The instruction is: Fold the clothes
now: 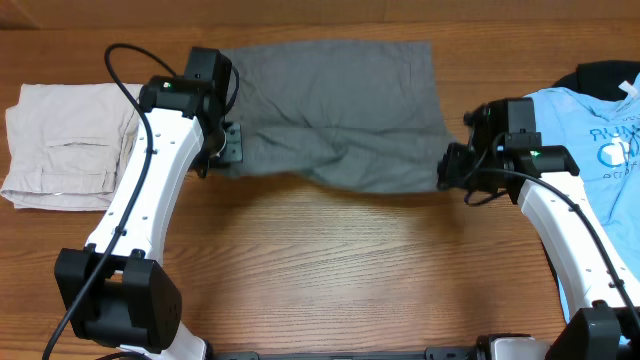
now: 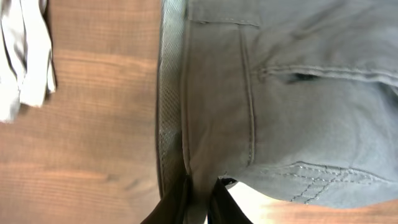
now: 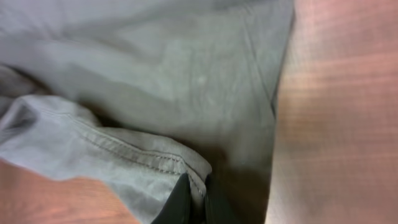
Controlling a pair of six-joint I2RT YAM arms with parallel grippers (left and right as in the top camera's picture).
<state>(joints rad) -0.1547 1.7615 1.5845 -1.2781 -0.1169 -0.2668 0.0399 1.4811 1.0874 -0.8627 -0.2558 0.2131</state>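
My right gripper draws the lifted hem back and down next and releases it on top of the table, since bare wood lies there.
The clothes are grey shorts [image 1: 340,110] spread across the back middle of the table, with the near edge lifted and folded over. My left gripper [image 1: 228,145] holds the left end at the waistband. In the left wrist view the waistband [image 2: 171,112] runs down between the dark fingers [image 2: 177,205], and the left gripper [image 2: 199,200] is starting to open on it; a slit pocket [image 2: 305,76] shows to the right. My right gripper [image 1: 445,170] holds the right end. In the right wrist view the right gripper [image 3: 198,199] is shut on a stitched hem [image 3: 137,152].
Folded beige shorts [image 1: 65,145] lie at the left edge of the table; they also show in the left wrist view, beige shorts [image 2: 25,56]. A light blue printed T-shirt [image 1: 600,130] over a black garment [image 1: 600,72] lies at the far right. Bare wood [image 1: 340,260] fills the front.
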